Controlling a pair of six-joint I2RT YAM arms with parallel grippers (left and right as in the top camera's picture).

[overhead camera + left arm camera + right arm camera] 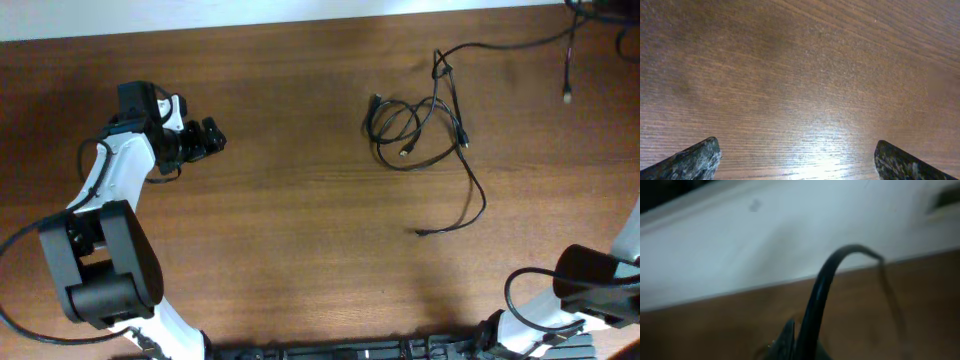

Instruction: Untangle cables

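I will next pull the cable in my right gripper out of the tangle, then lower it and release it over the far corner of the table, because part of that cable still reaches the loops of the tangle.
The cables [410,125] lie as a loose black tangle on the wooden table, right of centre. One strand trails down to a plug end [420,232]. Another strand [500,45] runs from the top of the tangle up to the top right corner. My right gripper [800,347] is shut on a black cable [825,285], which rises from its jaws and bends over; this view is blurred. My left gripper [213,138] is open and empty, far left of the tangle. Its wrist view shows both fingertips wide apart [797,162] over bare wood.
A loose cable end [567,93] hangs near the top right. The right arm's base [590,280] stands at the lower right, the left arm's base [244,353] at the lower left. A pale wall or surface [765,240] lies beyond the table's far edge.
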